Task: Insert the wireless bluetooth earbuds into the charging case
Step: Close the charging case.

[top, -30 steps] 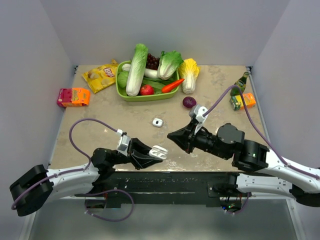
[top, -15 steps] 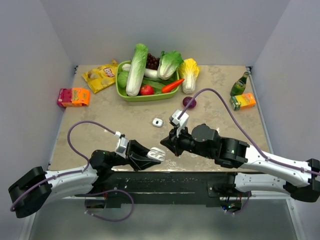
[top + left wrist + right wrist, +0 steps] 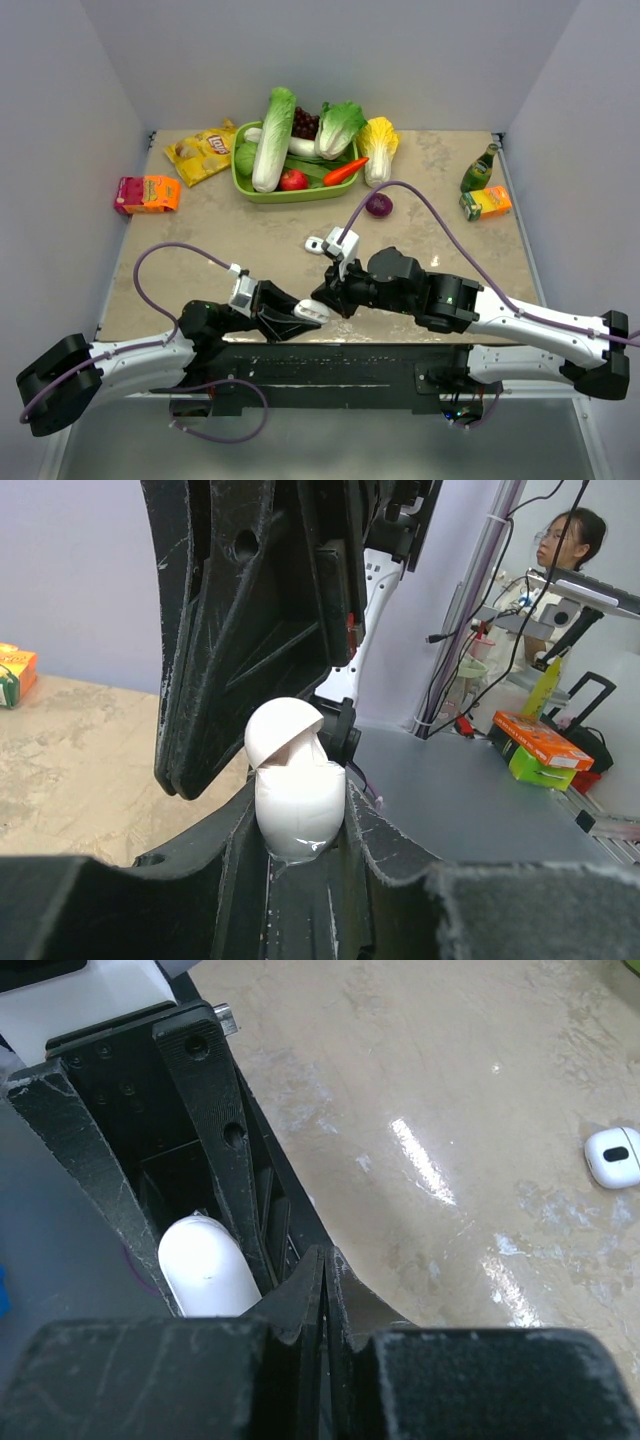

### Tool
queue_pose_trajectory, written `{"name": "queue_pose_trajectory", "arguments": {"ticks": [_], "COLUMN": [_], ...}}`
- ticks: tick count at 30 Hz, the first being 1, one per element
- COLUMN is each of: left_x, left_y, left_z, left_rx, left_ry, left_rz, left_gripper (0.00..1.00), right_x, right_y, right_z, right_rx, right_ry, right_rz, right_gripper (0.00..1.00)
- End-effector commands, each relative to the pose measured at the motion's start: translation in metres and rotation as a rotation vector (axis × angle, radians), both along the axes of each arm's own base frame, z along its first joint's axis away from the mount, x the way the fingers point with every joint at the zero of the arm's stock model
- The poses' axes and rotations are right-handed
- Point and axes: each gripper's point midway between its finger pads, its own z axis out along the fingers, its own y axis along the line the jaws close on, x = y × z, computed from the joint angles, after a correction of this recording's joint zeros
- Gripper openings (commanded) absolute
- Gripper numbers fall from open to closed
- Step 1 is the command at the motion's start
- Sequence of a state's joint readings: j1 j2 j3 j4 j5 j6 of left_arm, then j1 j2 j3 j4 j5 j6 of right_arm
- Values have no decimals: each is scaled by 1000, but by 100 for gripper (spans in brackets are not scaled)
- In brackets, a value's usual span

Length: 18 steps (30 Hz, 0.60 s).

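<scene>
The bare tabletop beside the small white piece is outward and below my left gripper, so that gripper needs to move outward and down to release the charging case.
My left gripper (image 3: 312,312) is shut on the charging case (image 3: 295,790), a white rounded box held upright with its hinged lid slightly ajar. The case also shows in the right wrist view (image 3: 205,1265). My right gripper (image 3: 322,296) is shut with nothing visible between its fingers (image 3: 325,1260). Its tips hang right beside and above the case, looming black in the left wrist view (image 3: 250,630). A second small white rounded piece with a dark centre (image 3: 315,243) lies on the table behind the right wrist, also in the right wrist view (image 3: 612,1157). No separate earbud shows.
A green basket (image 3: 240,185) of vegetables stands at the back. Also on the table are a chips bag (image 3: 203,152), an orange-pink juice box (image 3: 147,194), a purple onion (image 3: 378,204), a green bottle (image 3: 478,170) and a small carton (image 3: 485,203). Both grippers are at the table's near edge.
My right arm has moved down and a little left, bringing its shut tips from mid-table right up to the case. My left gripper has barely moved and keeps its hold.
</scene>
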State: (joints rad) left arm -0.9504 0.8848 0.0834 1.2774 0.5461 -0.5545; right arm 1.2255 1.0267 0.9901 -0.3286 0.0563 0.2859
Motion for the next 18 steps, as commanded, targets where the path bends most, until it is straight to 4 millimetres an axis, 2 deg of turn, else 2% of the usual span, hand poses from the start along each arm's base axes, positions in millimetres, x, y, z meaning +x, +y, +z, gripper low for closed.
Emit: {"name": "queue_pose_trajectory", "arguments": {"ticks": [1,5,7,8,10,11,13,18], "left_x": [-6,0,3,5,8,10,11,16], "left_y": [13,9,8,7,5,4,4,-3], "left_z": [35,31,29,27,24,24,24,26], "left_rx": [-146,-127,-115,-110,-95,-95,-93,-82], "left_ry": [-129,-97,-79,-70,-48,-43,-38,-36], "left_rz": [25,43,48,56,65,73,77,76], "left_gripper": [0,0,0,0,0,0,0,0], "right_x": [-5,-7,-1,1,19,20,7,-7], "right_y": [6,5,1,-4,-18,-23,-19,-5], "right_z": [17,14,11,12,14,19,20,13], "right_rx": [54,54,48,50,58,88,115,96], "right_ry": [-24,-24,-23,-20,-44,-62,-62,-47], "right_rz": [47,55,13,-16,-142,-154,-75,39], "right_gripper": [5,5,8,8,10,10,12,13]}}
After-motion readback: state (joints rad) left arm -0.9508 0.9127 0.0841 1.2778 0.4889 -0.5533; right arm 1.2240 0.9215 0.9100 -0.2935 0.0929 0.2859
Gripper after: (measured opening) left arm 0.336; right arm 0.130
